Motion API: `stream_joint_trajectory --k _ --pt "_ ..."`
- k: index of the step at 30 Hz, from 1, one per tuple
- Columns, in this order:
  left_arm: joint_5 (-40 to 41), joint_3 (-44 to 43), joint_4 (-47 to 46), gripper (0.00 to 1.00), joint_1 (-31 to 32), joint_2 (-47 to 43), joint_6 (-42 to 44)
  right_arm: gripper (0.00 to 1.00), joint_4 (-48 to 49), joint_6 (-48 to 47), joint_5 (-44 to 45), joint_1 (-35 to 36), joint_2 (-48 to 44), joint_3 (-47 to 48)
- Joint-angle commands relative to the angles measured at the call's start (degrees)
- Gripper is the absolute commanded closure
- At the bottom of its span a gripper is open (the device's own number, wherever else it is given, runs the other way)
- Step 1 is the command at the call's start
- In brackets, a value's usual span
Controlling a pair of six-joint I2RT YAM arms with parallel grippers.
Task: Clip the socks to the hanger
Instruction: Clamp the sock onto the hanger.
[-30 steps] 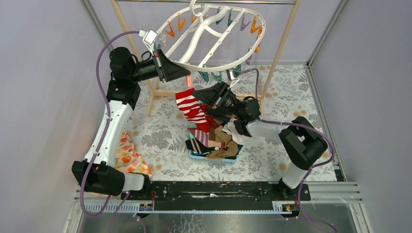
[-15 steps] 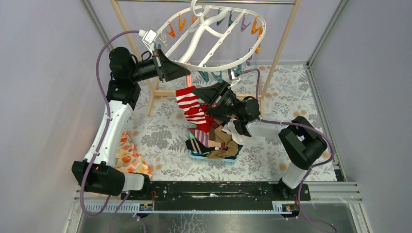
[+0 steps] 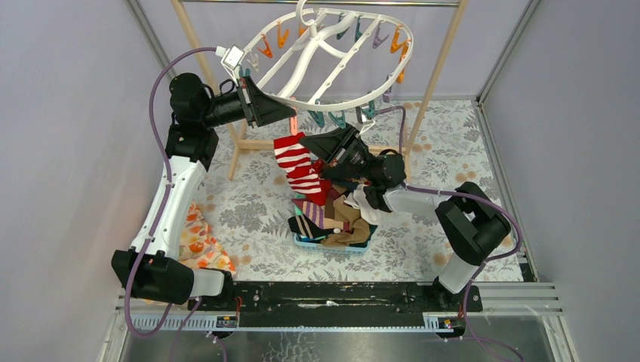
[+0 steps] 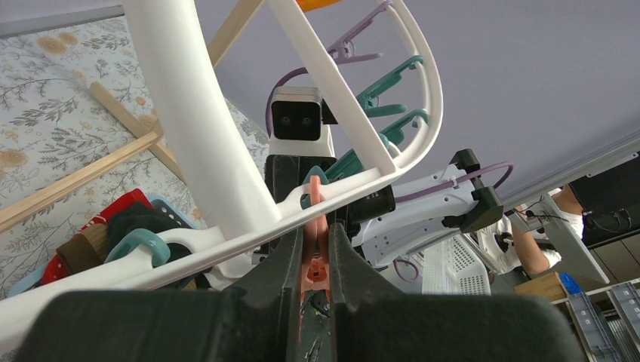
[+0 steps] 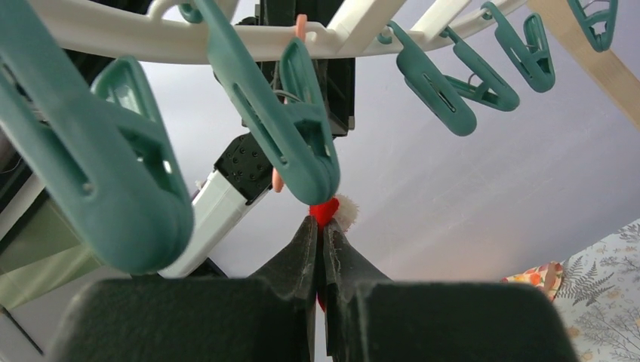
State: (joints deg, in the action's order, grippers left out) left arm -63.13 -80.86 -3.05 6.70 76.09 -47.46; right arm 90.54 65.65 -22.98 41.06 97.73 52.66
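Note:
The left gripper is pinching the handles of the pink-orange peg (image 4: 315,249), which keeps its lower end open just above the sock's top in my right gripper. My right gripper should next raise the sock's top into that opening and let it go.
The white oval hanger (image 3: 332,56) hangs from a pole, with orange, teal and purple pegs on its rim. My left gripper (image 3: 290,115) is shut on a pink-orange peg (image 4: 315,249) at the hanger's near rim (image 4: 226,253). My right gripper (image 3: 303,147) is shut on the top of a red-and-white striped sock (image 3: 300,170) and holds it up just under that peg. In the right wrist view the sock's red-and-white tip (image 5: 332,211) pokes out between the fingers, right below a teal peg (image 5: 283,124). More socks (image 3: 336,219) lie heaped in a teal basket.
The wooden pole frame (image 3: 434,72) stands behind the hanger. The teal basket (image 3: 317,243) sits on the floral mat mid-table. An orange floral cloth (image 3: 198,241) lies by the left arm. Several teal pegs (image 5: 453,83) hang close above my right gripper.
My right gripper has edged slightly up and right with the striped sock. The left gripper has held still on the peg.

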Motion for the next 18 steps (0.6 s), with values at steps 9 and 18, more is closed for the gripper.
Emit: stream_joint_trajectory --k 9,18 --pt "-4.32 -0.76 -2.56 1.00 0.28 -1.23 -1.09 1.00 7.72 -1.14 0.61 -0.81 -3.80 2.38" --pt "-4.88 -0.64 -3.12 1.00 0.20 -1.38 -1.40 1.00 7.72 -1.18 2.01 -0.89 -3.32 2.97"
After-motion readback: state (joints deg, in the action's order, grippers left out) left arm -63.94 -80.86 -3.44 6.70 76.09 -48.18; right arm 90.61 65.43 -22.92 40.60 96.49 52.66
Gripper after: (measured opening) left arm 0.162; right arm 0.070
